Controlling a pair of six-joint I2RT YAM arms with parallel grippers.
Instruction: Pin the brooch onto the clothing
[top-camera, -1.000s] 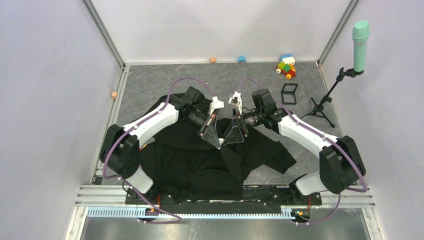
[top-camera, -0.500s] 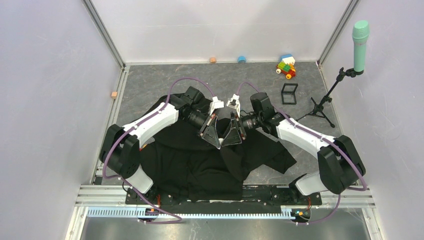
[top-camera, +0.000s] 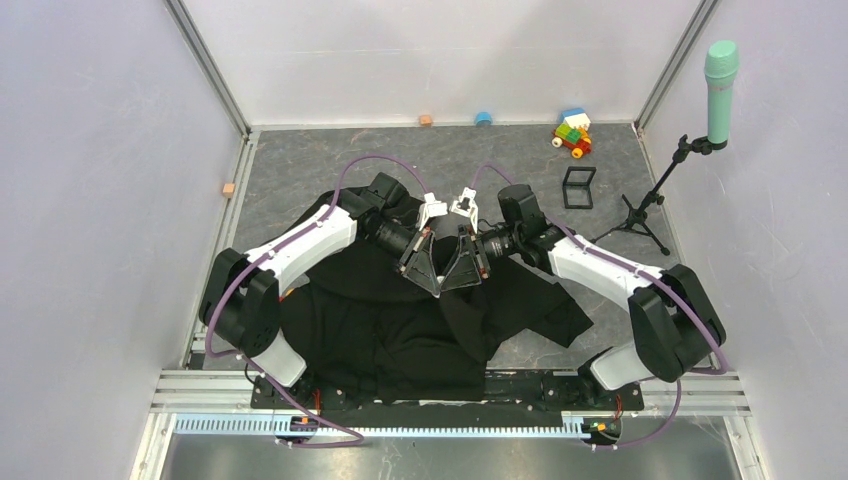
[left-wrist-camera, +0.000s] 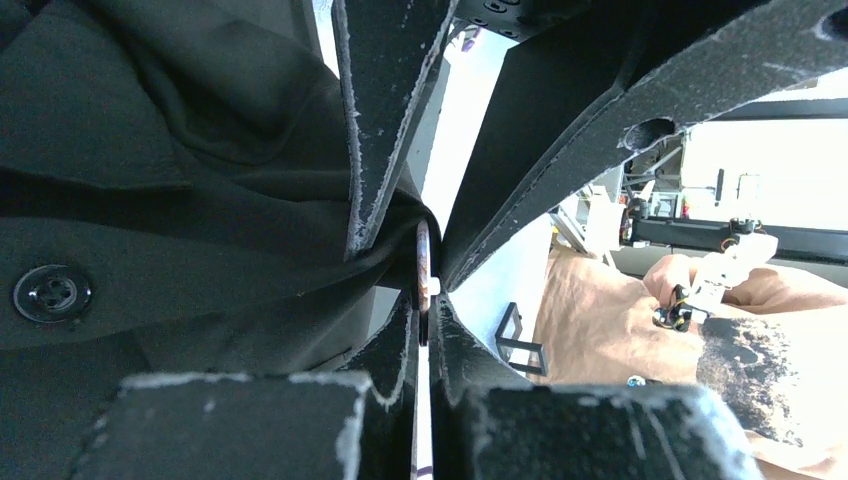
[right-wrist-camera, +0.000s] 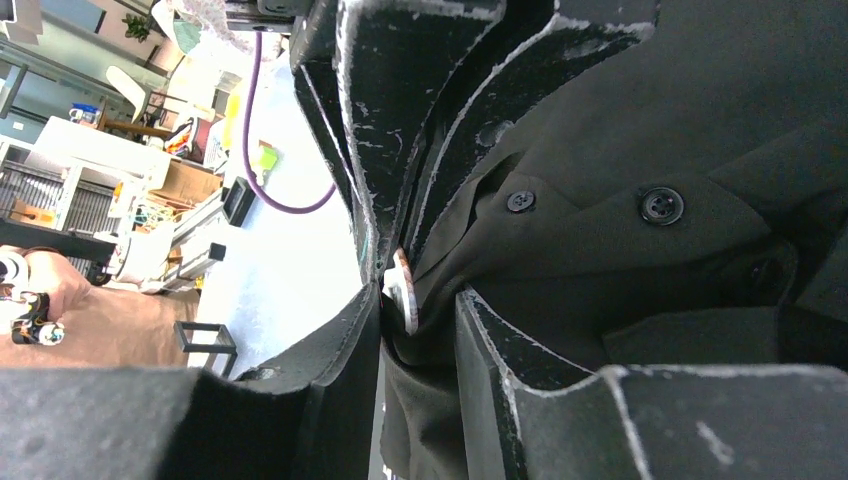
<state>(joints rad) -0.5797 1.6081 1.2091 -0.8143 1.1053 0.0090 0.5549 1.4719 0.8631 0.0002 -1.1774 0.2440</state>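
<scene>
I should next hold my left gripper at the fold of shirt fabric (left-wrist-camera: 406, 218) and open its fingers to let go of the brooch, as that fold lies just beyond its fingertips.
The black shirt (top-camera: 400, 330) lies crumpled on the grey table, and both grippers meet over its upper middle. My left gripper (top-camera: 434, 288) is shut on the brooch (left-wrist-camera: 423, 262), a thin pale disc seen edge-on between its fingers (left-wrist-camera: 395, 345). My right gripper (top-camera: 452, 286) faces it, shut on a fold of shirt fabric (right-wrist-camera: 620, 240), with the brooch (right-wrist-camera: 404, 290) pressed against that fold just inside its left finger (right-wrist-camera: 330, 380). Shirt buttons (right-wrist-camera: 661, 205) show beside the fold. A small pale bit of the brooch shows between the grippers' finger tips in the top view.
A small black square frame box (top-camera: 578, 186) stands right of the arms. A microphone stand (top-camera: 650, 200) with a green microphone (top-camera: 721, 85) stands at the far right. Toy bricks (top-camera: 573, 133) and small blocks (top-camera: 483, 118) lie by the back wall.
My right gripper has moved left until its fingers meet my left gripper's over the shirt. The left arm has stayed put.
</scene>
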